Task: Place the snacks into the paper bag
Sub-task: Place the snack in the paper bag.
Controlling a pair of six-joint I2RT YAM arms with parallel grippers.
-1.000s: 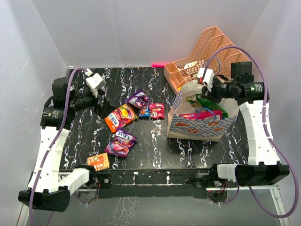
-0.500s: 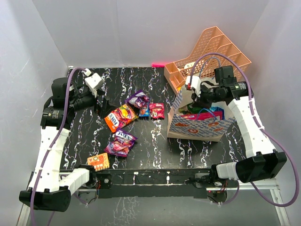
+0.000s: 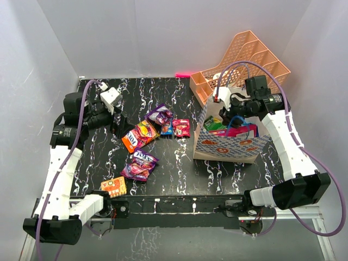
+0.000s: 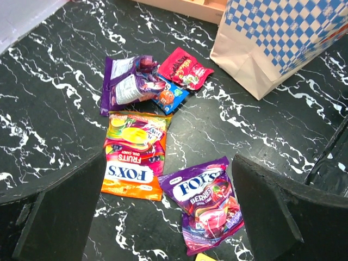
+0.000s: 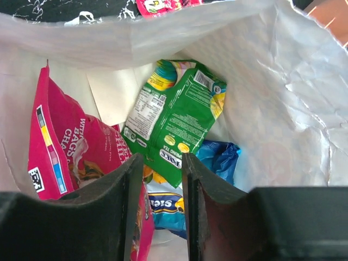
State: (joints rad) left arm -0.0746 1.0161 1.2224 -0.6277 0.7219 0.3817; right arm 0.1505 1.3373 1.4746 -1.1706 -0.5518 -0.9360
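Observation:
The purple packet overlaps the small blue one. My left gripper should next go down and to the right in the top view, onto the purple packet's crumpled middle [image 3: 160, 117] [image 4: 139, 91].
Several snacks lie on the black marble table: an orange Fox's packet [image 3: 139, 135] [image 4: 133, 163], a purple Fox's berries packet [image 3: 140, 164] [image 4: 212, 201], a purple packet [image 3: 159, 114], a small blue one [image 3: 167, 128], a red one [image 3: 181, 127] and a small orange one [image 3: 113, 187]. My left gripper [image 3: 119, 125] [image 4: 169, 157] hangs open and empty above them. The paper bag [image 3: 228, 145] [image 5: 283, 109] stands upright at the right. My right gripper [image 3: 224, 109] [image 5: 162, 163] is over its mouth, jaws a little apart. Below it, a green packet [image 5: 174, 117] rests inside on pink [image 5: 76, 147] and blue [image 5: 220, 157] packets.
A peach mesh file organizer [image 3: 239, 62] stands behind the bag at the back right corner. A small pink object [image 3: 183, 74] lies at the table's back edge. White walls close in the table on three sides.
My right gripper has moved left and down within the bag's mouth, and the green packet now lies inside the bag. The left arm has shifted only slightly.

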